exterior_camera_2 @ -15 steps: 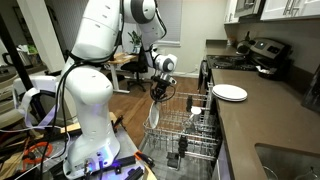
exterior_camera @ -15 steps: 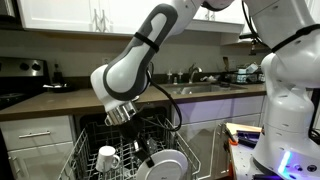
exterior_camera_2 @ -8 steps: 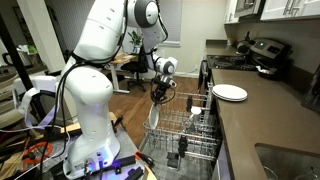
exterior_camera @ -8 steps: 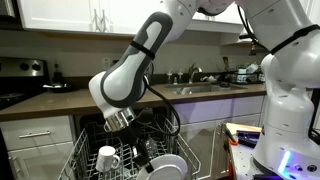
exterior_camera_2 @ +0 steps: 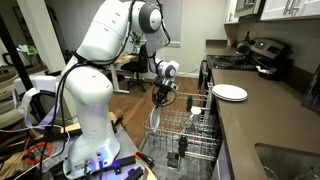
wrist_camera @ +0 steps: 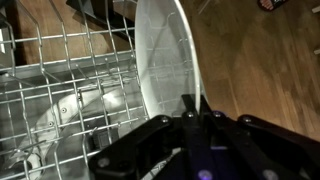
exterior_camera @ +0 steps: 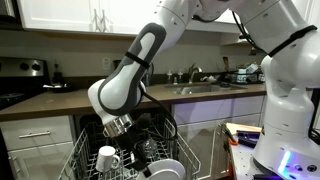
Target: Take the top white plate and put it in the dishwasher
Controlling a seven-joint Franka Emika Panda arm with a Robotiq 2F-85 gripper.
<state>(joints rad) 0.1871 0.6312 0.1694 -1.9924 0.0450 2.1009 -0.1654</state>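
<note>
The gripper needs to release the plate next, since it already hangs on edge low over the outer end of the wire rack.
The top white plate stands on edge in my gripper, which is shut on its rim. In both exterior views the plate hangs below the gripper, low over the outer end of the pulled-out wire rack of the dishwasher. I cannot tell whether the plate touches the tines.
A white mug sits in the rack. More white plates lie on the counter above the dishwasher. A stove and a sink are on the counter. Wooden floor lies beside the rack.
The arm has come down a little, and the plate has sunk lower toward the rack. The gripper has stayed shut on the plate.
</note>
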